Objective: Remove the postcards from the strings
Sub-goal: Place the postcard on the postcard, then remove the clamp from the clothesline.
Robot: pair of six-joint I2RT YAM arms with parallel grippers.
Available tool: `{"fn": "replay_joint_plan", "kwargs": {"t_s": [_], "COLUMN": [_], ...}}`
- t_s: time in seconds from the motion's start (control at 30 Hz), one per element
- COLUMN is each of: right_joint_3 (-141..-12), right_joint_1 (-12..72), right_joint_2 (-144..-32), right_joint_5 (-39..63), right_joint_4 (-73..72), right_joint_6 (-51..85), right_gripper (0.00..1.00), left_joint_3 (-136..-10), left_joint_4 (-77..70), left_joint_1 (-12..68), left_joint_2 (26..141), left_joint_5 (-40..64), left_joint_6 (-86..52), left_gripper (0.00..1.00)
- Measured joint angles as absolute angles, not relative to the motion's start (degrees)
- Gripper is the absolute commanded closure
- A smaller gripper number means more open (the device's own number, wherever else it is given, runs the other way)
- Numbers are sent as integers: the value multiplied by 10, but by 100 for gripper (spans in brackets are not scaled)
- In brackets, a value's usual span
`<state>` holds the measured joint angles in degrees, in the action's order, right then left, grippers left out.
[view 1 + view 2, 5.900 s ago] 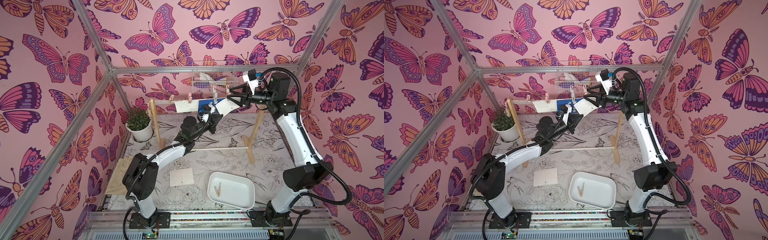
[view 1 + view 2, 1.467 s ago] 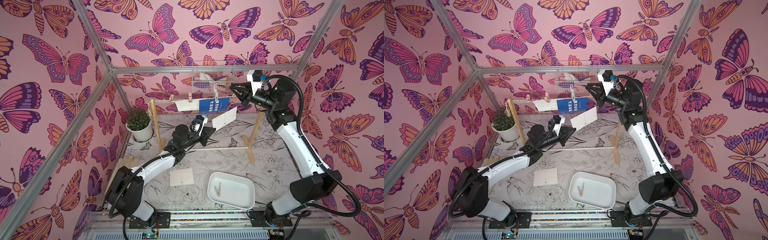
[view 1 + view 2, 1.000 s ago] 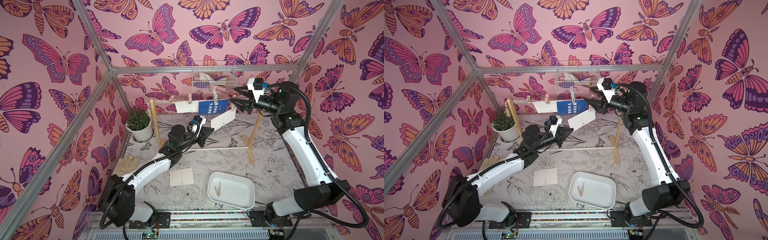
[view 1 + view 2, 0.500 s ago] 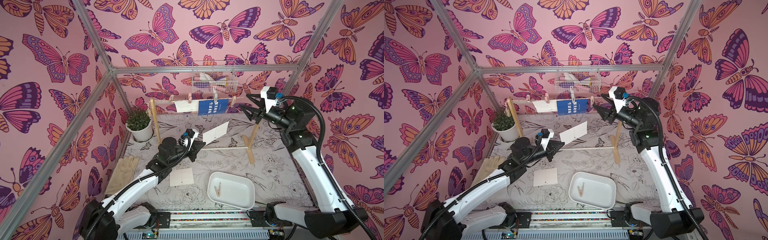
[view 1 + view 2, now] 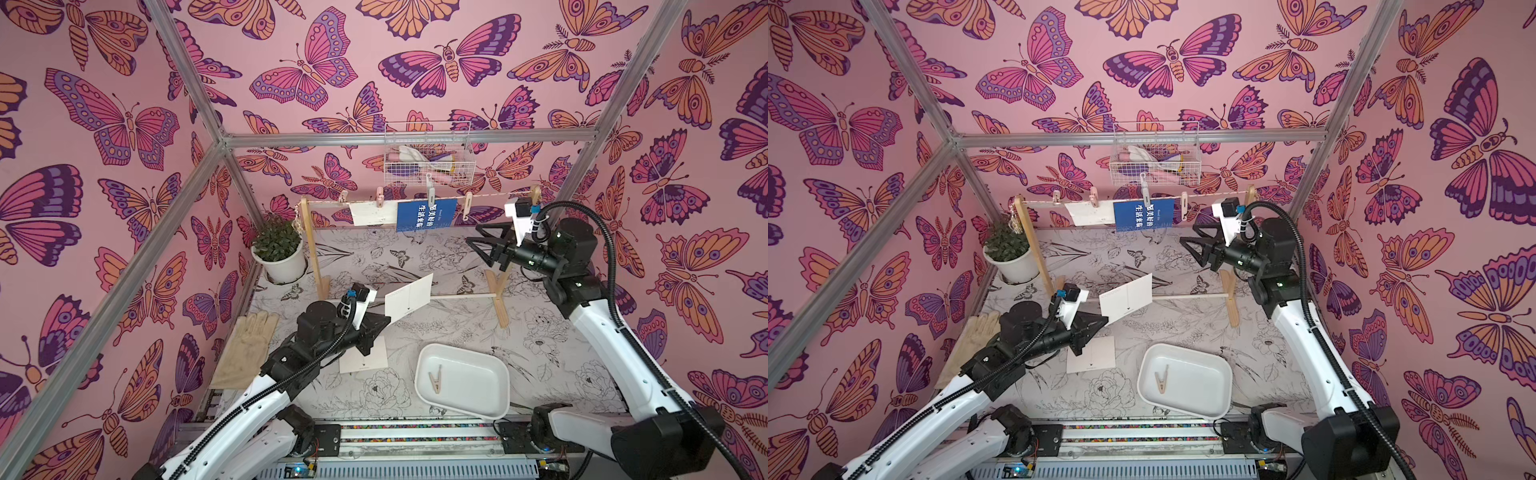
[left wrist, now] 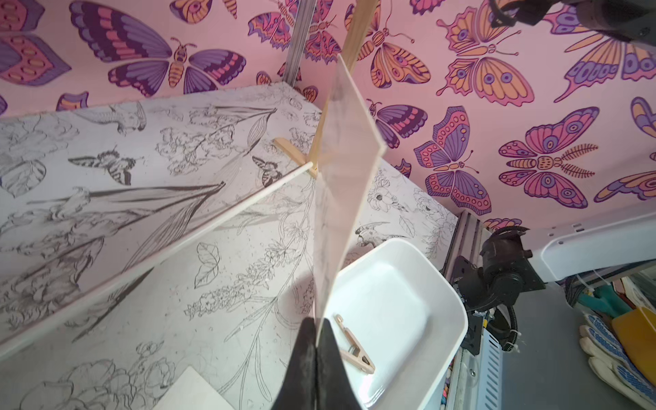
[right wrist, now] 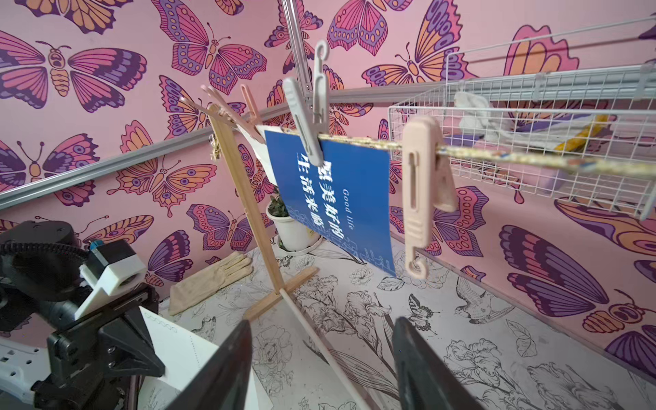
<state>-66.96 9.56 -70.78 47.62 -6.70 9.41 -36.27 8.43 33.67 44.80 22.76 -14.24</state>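
Observation:
The left gripper lowers its card (image 6: 340, 170) onto the flat white postcard (image 6: 193, 393) next. It releases the held corner there, since that postcard lies below the gripper.
The string (image 5: 490, 195) runs between two wooden posts. From it hang a blue postcard (image 5: 426, 215) and a white postcard (image 5: 371, 214), each under a clothespin. My left gripper (image 5: 384, 322) is shut on the lower corner of another white postcard (image 5: 409, 298), which it holds up over the table; the left wrist view shows this card (image 6: 340, 170) edge-on between the shut jaws (image 6: 316, 330). A further white postcard (image 5: 363, 359) lies flat under that arm. My right gripper (image 5: 478, 247) hangs open and empty below the string's right end, facing the blue postcard (image 7: 337, 198).
An empty pink clothespin (image 7: 422, 191) hangs on the string beside the blue card. A white tray (image 5: 505, 376) at the front holds one clothespin (image 5: 435, 380). A potted plant (image 5: 282, 253) and a glove (image 5: 245, 349) sit at the left. A wire basket (image 5: 428, 158) hangs behind the string.
My left arm has drawn back toward the front and lower, with the white card in its grip. My right arm has pulled away from the string, down and to the right, and stays open.

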Motion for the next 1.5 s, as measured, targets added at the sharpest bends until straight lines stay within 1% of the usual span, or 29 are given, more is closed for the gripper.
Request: {"fn": "replay_joint_plan", "kwargs": {"t_s": [0.23,0.4,0.7,0.83,0.9,1.0,1.03,1.1,1.2,1.23,1.37,1.5], "right_joint_3": [-657,-657,-657,-657,-657,-657,-657,-657,-657,-657,-665,-695], "right_joint_1": [96,96,96,96,96,96,96,96,96,96,96,96], "right_joint_2": [-733,-742,-762,-762,-762,-762,-762,-762,-766,-770,-794,-831], "right_joint_5": [461,455,457,457,456,450,448,446,442,441,440,444], "right_joint_4": [-170,-214,-234,-234,-230,-221,-219,-219,-224,-229,-246,-264], "right_joint_6": [94,94,103,102,98,88,86,85,86,88,99,117], "right_gripper": [36,36,35,31,28,25,24,23,22,21,21,23], "left_joint_3": [-333,-292,-273,-273,-273,-275,-277,-288,-310,-317,-349,-370], "left_joint_4": [139,172,253,272,284,318,330,356,384,393,421,413], "left_joint_1": [335,317,256,252,251,251,251,251,251,251,251,251], "left_joint_2": [458,458,432,438,447,459,460,459,447,438,396,366], "left_joint_5": [219,239,248,261,263,262,260,255,240,233,192,153], "left_joint_6": [-249,-334,-410,-428,-434,-441,-442,-442,-438,-436,-427,-407], "left_gripper": [100,100,100,100,79,61,56,41,15,1,0,0]}}
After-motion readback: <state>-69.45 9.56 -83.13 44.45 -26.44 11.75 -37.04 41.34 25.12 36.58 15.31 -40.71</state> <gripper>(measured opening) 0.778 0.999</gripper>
